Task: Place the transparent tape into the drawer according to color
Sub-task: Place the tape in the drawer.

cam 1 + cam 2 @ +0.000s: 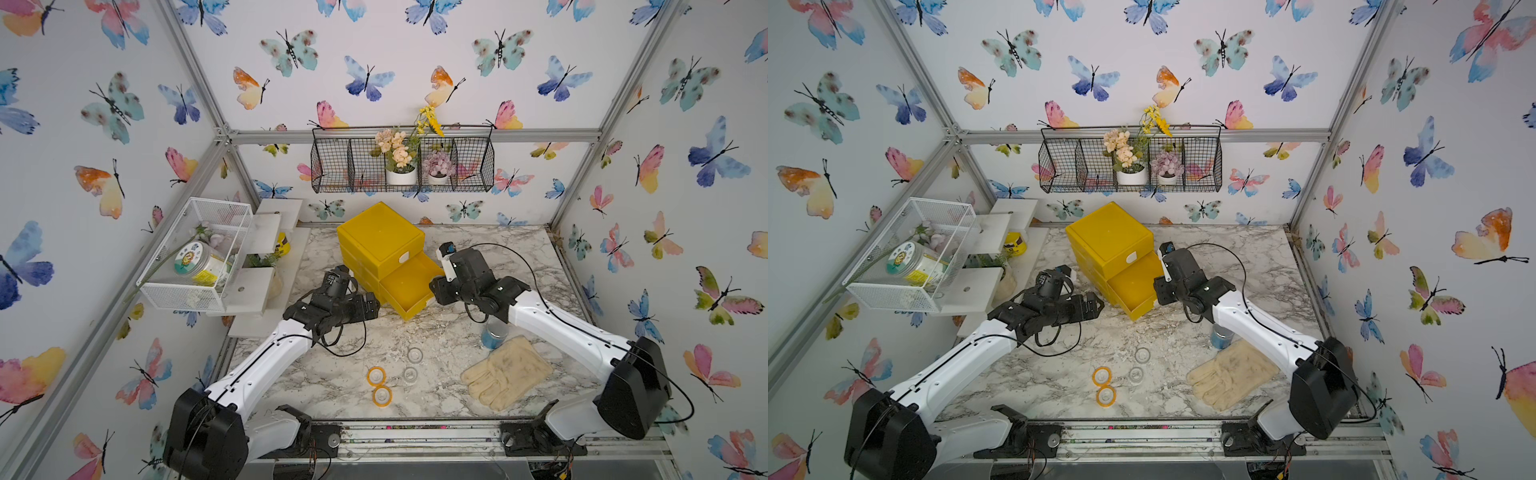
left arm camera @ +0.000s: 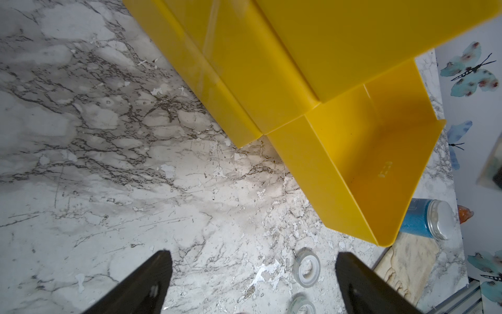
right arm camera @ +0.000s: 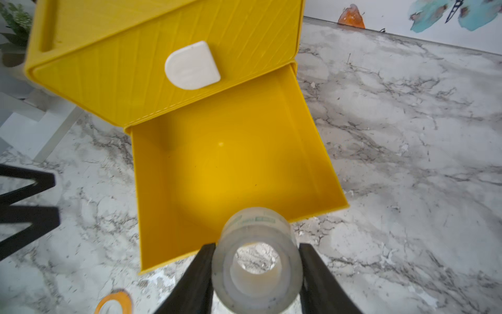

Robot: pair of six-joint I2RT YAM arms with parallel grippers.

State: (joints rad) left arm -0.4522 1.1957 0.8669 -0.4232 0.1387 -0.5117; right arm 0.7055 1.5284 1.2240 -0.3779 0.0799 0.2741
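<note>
The right gripper moves outward and down to the drawer's bare bottom next and releases the tape roll there, since the roll still hangs above the drawer's front edge.
The yellow drawer cabinet [image 1: 380, 235] stands at the back of the marble table, its lower drawer [image 1: 409, 286] [image 3: 231, 176] pulled out and bare inside. My right gripper [image 3: 256, 246] is shut on a colourless transparent tape roll [image 3: 256, 261], held just above the drawer's front edge. My left gripper [image 1: 370, 307] [image 2: 252, 254] hangs open and holds nothing, left of the drawer. On the table lie two orange rolls [image 1: 376, 376] [image 1: 382, 395] and two colourless rolls [image 1: 414, 355] [image 1: 410, 375]. In the left wrist view the colourless rolls [image 2: 307, 267] lie beyond my fingertips.
A cream glove [image 1: 507, 372] and a blue tin [image 1: 494, 332] lie under my right arm. A white mesh basket [image 1: 195, 253] and white shelves [image 1: 257, 286] line the left side. A black wire basket [image 1: 403, 160] with flowers hangs on the back wall.
</note>
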